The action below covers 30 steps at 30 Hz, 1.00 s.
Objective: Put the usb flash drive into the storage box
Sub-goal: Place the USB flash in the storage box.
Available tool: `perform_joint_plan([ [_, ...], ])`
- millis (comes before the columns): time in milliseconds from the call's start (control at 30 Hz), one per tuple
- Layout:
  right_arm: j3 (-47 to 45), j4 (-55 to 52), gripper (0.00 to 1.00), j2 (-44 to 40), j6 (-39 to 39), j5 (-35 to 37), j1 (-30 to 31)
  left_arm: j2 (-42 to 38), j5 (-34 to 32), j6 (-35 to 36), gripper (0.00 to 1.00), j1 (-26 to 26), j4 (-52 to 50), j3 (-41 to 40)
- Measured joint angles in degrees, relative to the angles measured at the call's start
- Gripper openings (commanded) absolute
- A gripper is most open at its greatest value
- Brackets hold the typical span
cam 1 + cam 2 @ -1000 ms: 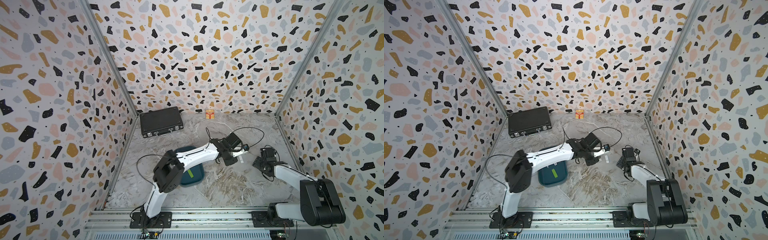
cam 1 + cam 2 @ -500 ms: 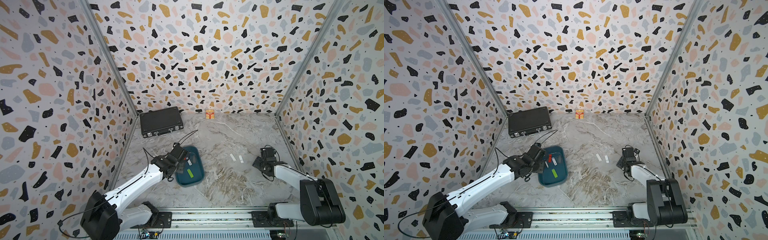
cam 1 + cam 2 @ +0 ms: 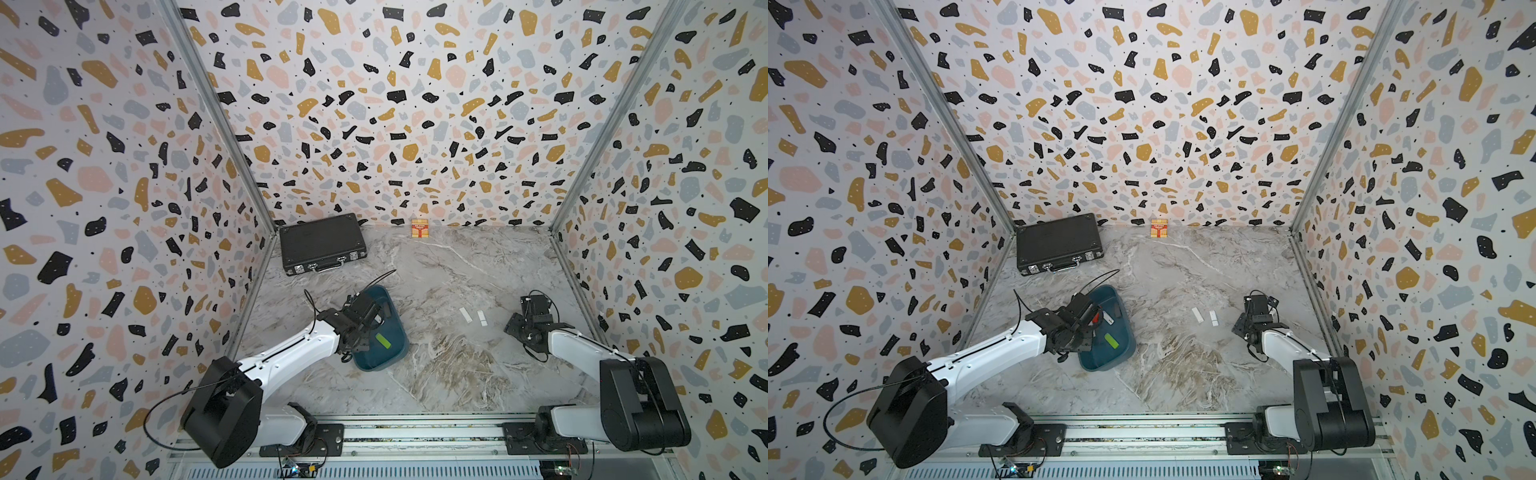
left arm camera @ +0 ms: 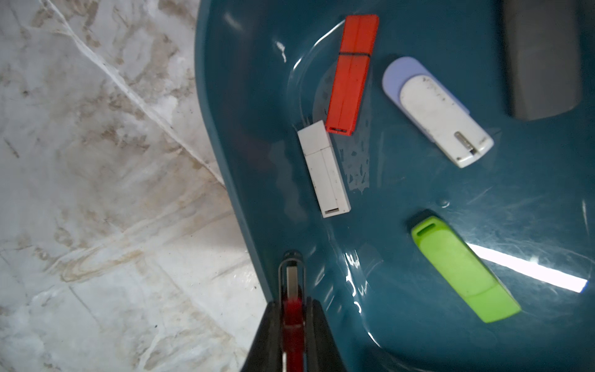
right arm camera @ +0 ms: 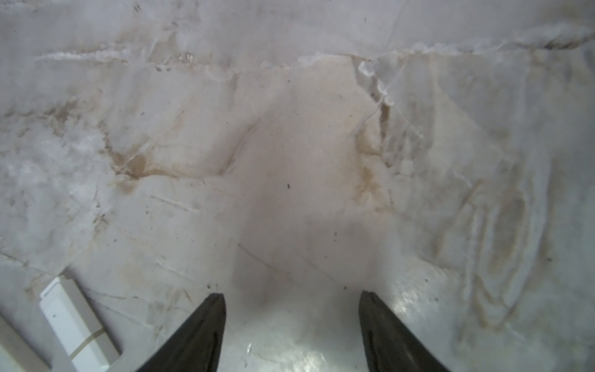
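My left gripper at the box's rim moves farther inside the box next, over the green drive, and releases the red drive (image 4: 292, 286).
The storage box (image 3: 388, 357) (image 3: 1115, 361) is a teal tub left of the table's middle. In the left wrist view its floor (image 4: 402, 199) holds a red, a white, a white-and-lilac and a green drive. My left gripper (image 4: 292, 304) (image 3: 1095, 319) is shut on a red usb flash drive (image 4: 292, 286). The drive's metal plug sticks out over the box's rim. My right gripper (image 5: 291, 299) (image 3: 510, 328) hangs open over bare table. Two white drives (image 3: 465, 314) (image 3: 481, 318) lie just left of it, both showing in the right wrist view (image 5: 77, 325).
A black briefcase (image 3: 322, 243) lies at the back left and a small red-and-yellow carton (image 3: 419, 228) stands against the back wall. Patterned walls close in three sides. A dark grey object (image 4: 544, 58) lies in the box's far end.
My left arm has swung from beside the white drives at the right over to the box, carrying the red drive. The right arm has stayed put.
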Motion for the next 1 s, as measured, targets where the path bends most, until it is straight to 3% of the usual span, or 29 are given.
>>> perform_joint_plan([
  [567, 0.0, 0.5, 0.70, 0.2, -0.1, -0.6, 0.0, -1.9, 3.3, -0.5, 0.01, -1.4, -2.6, 6.3],
  [1000, 0.7, 0.6, 0.70, 0.8, -0.1, -1.0, 0.0, 12.9, 11.0, -3.3, 0.11, -4.5, 7.0, 7.8],
])
